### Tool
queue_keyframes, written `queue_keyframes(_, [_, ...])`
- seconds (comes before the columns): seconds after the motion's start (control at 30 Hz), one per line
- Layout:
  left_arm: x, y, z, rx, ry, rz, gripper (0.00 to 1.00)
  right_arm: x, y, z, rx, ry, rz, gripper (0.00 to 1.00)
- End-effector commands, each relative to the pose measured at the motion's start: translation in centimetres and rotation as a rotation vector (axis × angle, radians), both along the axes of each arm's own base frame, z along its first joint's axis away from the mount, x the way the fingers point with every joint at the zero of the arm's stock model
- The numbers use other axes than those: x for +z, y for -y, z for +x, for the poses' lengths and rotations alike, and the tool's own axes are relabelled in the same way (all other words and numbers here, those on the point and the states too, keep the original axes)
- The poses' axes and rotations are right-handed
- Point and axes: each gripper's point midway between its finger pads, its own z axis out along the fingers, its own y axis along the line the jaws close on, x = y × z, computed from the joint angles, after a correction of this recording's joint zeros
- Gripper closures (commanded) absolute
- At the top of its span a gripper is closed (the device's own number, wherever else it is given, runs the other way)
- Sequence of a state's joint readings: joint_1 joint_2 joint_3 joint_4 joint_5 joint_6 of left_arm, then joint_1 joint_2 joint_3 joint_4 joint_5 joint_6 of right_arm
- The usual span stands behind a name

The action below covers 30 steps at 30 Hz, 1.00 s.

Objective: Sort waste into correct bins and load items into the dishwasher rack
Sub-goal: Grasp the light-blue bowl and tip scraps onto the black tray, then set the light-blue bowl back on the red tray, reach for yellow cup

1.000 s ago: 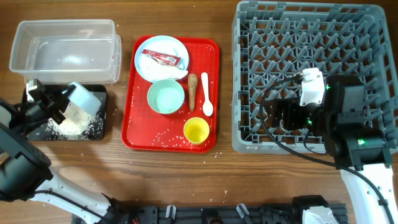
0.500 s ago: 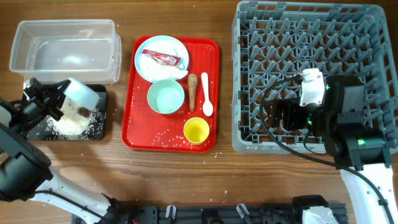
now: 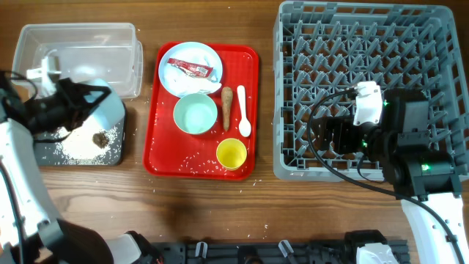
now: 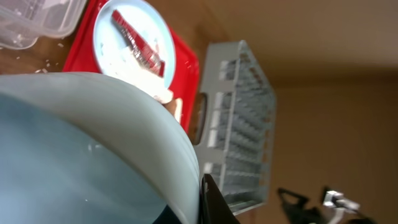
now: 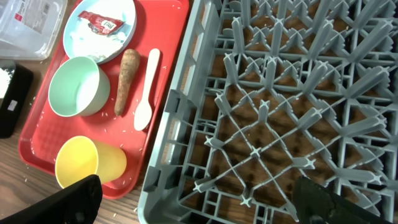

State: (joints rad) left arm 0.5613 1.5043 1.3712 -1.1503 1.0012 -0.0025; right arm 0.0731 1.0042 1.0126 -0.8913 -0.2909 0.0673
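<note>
My left gripper should swing right in the overhead view to the red tray's open near corner [image 3: 171, 157] below, lower and release the bowl.
My left gripper [image 3: 82, 103] is shut on the rim of a pale blue-green bowl [image 3: 105, 111], held tilted over the black tray. That bowl [image 4: 74, 149] fills the left wrist view, one finger [image 4: 213, 204] pressed against its outer wall. White rice [image 3: 82, 147] and a small brown lump [image 3: 99, 138] lie in the black tray. On the red tray [image 3: 163, 158] sit the plate [image 3: 179, 79] with the sachet wrapper [image 3: 189, 68], a second bowl [image 3: 196, 114], the carrot-like stick [image 3: 227, 105], the spoon [image 3: 242, 111] and the yellow cup [image 3: 231, 154]. My right gripper [image 5: 199, 205] hangs open over the dishwasher rack [image 3: 366, 44].
The clear tub [image 3: 80, 51] stands just behind the black tray, with nothing inside. Loose rice is scattered on the red tray's floor and on the wood around it. The right arm's cable loops over the rack's front edge.
The left arm has lifted and swung the bowl up and slightly right. The brown lump dropped out and now rests on the rice in the black tray. The right arm stayed still.
</note>
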Motion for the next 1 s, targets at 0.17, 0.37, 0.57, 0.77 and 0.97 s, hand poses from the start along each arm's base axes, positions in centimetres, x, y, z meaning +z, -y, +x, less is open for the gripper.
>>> queue_keyframes(0.17, [-5.3, 7.4, -1.8, -0.094, -0.257, 0.578, 0.96, 0.7, 0.0, 0.5, -0.011, 0.023, 0.011, 0.01])
queue_keyframes(0.37, [-6.7, 8.4, -3.0, -0.132, -0.332, 0.671, 0.96, 0.6, 0.0, 0.3, -0.011, 0.013, 0.010, 0.01])
queue_keyframes(0.57, [-11.8, 9.8, -6.4, -0.215, -0.462, 0.706, 0.96, 0.6, 0.0, 0.3, -0.010, 0.014, 0.009, 0.01])
queue_keyframes(0.77, [-12.7, 12.2, -7.5, -0.298, -0.448, 0.725, 0.96, 0.7, 0.0, 0.5, -0.010, 0.023, 0.009, 0.00])
queue_keyframes(0.97, [-15.0, 14.1, -8.8, -0.316, -0.462, 0.765, 0.96, 0.7, 0.0, 0.5, -0.010, 0.024, 0.009, 0.00])
